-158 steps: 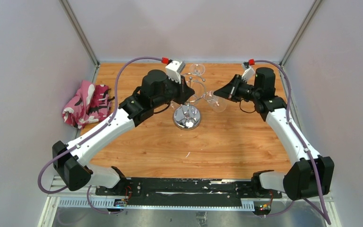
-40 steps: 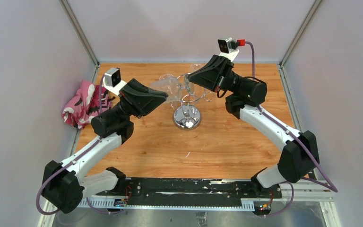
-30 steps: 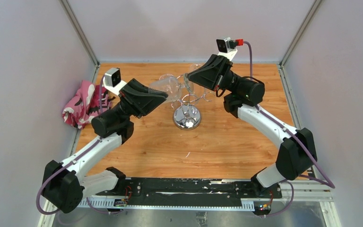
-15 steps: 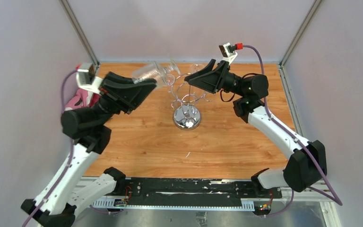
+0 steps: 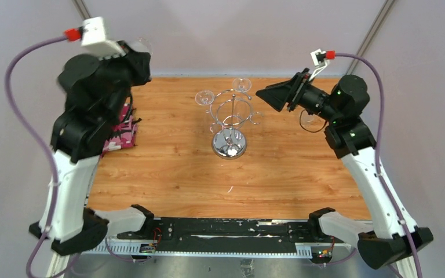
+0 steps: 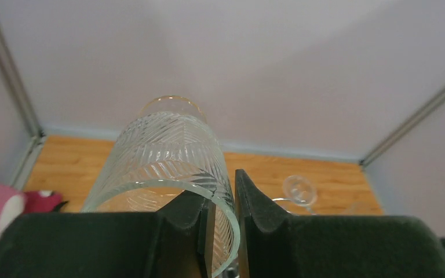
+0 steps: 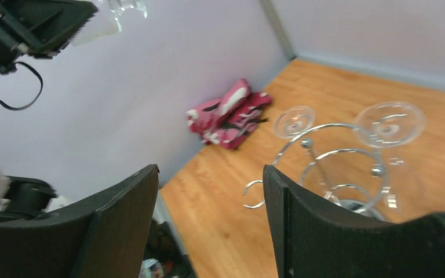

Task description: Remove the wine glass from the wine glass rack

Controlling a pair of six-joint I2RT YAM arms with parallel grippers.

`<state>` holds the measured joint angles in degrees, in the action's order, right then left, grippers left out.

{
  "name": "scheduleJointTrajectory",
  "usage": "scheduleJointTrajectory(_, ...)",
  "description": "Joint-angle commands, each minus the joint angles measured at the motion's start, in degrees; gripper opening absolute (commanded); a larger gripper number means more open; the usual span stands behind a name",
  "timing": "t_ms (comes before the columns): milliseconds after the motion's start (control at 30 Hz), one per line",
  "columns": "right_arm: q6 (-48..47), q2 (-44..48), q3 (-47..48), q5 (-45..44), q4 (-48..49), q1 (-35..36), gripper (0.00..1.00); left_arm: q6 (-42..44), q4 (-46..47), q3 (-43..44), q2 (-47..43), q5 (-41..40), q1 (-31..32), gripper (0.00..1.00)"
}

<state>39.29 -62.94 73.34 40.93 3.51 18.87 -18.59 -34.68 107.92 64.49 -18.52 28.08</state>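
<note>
I will tip my left gripper downward next and lower the glass foot-first to release it, since the bare wood (image 5: 167,119) between the pink cloth and the rack is below my left gripper.
The wine glass (image 6: 168,150), clear with a cut leaf pattern, is held high at the far left, well away from the wine glass rack (image 5: 230,124). My left gripper (image 6: 220,185) is shut on its rim, one finger inside the bowl and one outside. In the top view only the glass's foot (image 5: 141,43) shows past the left gripper (image 5: 132,61). The chrome rack stands mid-table with two glass feet (image 5: 204,97) still hanging in its arms. My right gripper (image 5: 262,94) is open and empty just right of the rack (image 7: 330,156).
A pink patterned cloth (image 5: 121,136) lies at the left edge, partly behind the left arm. Another clear glass (image 5: 308,119) stands on the table behind the right gripper. Walls close in the left, back and right sides.
The left arm has swung up and to the left, carrying the glass clear of the rack. The right gripper has opened wide and drawn back to the right.
</note>
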Motion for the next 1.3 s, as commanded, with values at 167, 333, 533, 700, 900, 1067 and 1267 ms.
scheduleJointTrajectory(167, -27.7, 4.7, 9.7, -29.1, -31.1, -1.1, 0.71, 5.3, -22.7, 20.2, 25.7, -1.3, -7.9, 0.00)
scheduleJointTrajectory(333, -30.7, 6.0, 10.4, -36.1, -33.0, -1.2, 0.71, 3.2, -23.6, 18.7, 32.6, 2.9, -13.3, 0.00)
scheduleJointTrajectory(533, -31.2, 4.3, 10.0, -37.6, -33.5, -1.4, 0.71, 2.0, -23.6, 16.9, 41.6, 14.1, -19.2, 0.00)
scheduleJointTrajectory(700, -30.8, 2.8, 9.5, -37.1, -33.2, -2.1, 0.71, 3.4, -23.5, 12.7, 45.3, 15.2, -20.2, 0.00)
scheduleJointTrajectory(900, -29.4, 2.5, 7.8, -35.1, -31.5, -3.7, 0.71, 4.8, -23.3, 6.6, 47.5, 13.4, -20.9, 0.00)
scheduleJointTrajectory(1067, -27.9, 1.8, 6.9, -31.7, -30.2, -5.3, 0.71, 4.6, -21.1, 4.2, 50.2, 13.2, -21.2, 0.00)
scheduleJointTrajectory(1267, -27.2, 1.3, 6.1, -30.1, -29.0, -6.4, 0.71, 4.1, -11.2, -1.7, 51.1, 14.7, -21.2, 0.00)
